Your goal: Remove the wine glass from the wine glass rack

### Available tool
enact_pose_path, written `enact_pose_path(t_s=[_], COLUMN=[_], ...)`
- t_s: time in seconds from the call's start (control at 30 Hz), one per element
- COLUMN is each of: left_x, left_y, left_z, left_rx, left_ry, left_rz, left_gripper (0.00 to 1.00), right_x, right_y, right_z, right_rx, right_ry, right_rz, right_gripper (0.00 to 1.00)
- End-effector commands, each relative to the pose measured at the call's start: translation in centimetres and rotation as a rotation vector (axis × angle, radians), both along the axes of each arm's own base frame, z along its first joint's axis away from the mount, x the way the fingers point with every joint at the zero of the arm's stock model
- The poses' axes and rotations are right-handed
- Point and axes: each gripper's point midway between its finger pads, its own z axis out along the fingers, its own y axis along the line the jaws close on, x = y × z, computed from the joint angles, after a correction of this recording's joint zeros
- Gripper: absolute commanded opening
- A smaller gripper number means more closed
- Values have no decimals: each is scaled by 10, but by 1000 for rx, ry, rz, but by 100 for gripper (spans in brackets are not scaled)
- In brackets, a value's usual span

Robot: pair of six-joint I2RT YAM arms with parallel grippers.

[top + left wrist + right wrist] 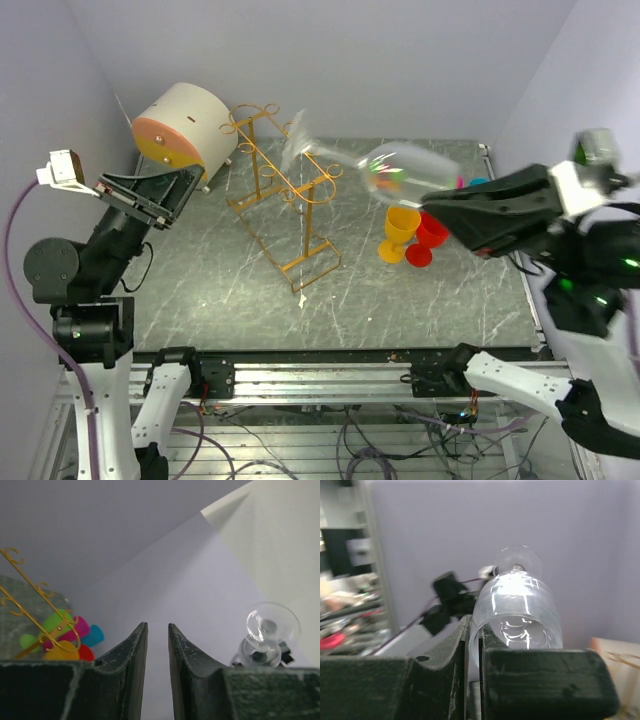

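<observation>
My right gripper tilts downward next, lowers the foot onto the bare tabletop below, beside the red goblet, and releases, since the glass lies sideways.
The clear wine glass lies on its side in the air, its foot pointing left over the rails of the gold wire rack. My right gripper is shut on the rim of its bowl. The right wrist view shows one finger inside and one outside the rim, with the gripper closed tight on it. My left gripper is raised beside the rack's left end, slightly open and empty. Its wrist view shows the gripper, the glass at far right and the rack at left.
A round white-and-orange drawer box stands at the back left beside the rack. Yellow and red plastic goblets stand under the held glass, with more coloured cups behind. Walls close in the table at the back and on both sides.
</observation>
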Motion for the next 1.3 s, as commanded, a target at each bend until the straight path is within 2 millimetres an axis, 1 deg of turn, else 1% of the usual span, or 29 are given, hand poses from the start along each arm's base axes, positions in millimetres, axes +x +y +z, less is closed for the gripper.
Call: enact_pose_path(t_s=[0.0,0.1,0.17,0.23,0.27,0.33,0.37,0.43,0.5,0.57,0.63,0.7,0.77,0.9,0.97,1.03,1.13,1.2,1.27], left_x=[16,29,41,53,57,64,68,72,75,76,75,74,72,67,63,59,53,49,45], left_y=[19,30,34,40,43,51,57,70,80,88,93,95,97,99,101,103,105,107,108], left_z=[-20,-31,-45,-66,-76,-94,-103,-122,-140,-157,-173,-187,-202,-220,-229,-235,-241,-245,-248], left_rx=[246,355,425,489,526,588,616,675,733,779,815,840,857,881,895,912,926,929,931], left_ry=[59,112,159,231,257,314,339,397,451,496,532,560,584,602,613,614,608,603,592], left_rz=[190,255,273,281,289,312,335,383,414,430,436,433,428,427,431,433,446,458,471], left_gripper=[33,33,33,32,32,31,31,31,31,30,30,30,29,29,29,29,29,29,29], right_x=[89,116,130,138,140,138,136,132,131,131,135,138,143,156,165,177,199,214,228], right_y=[-57,-102,-132,-163,-181,-209,-218,-229,-232,-232,-227,-223,-218,-207,-199,-193,-186,-186,-191], right_z=[-56,-80,-100,-120,-130,-144,-149,-157,-168,-185,-199,-207,-206,-201,-204,-208,-199,-191,-184], right_rx=[-207,-296,-353,-405,-433,-458,-458,-471,-517,-607,-680,-730,-752,-789,-832,-876,-857,-830,-799], right_ry=[216,328,419,501,541,616,650,685,710,729,730,733,728,707,686,675,672,699,735], right_rz=[-659,-941,-1124,-1301,-1402,-1556,-1606,-1668,-1699,-1725,-1724,-1732,-1729,-1733,-1730,-1727,-1700,-1677,-1681], right_gripper=[0,0,0,0,0,0,0,0,0,0,0,0,0,0,0,0,0,0,0])
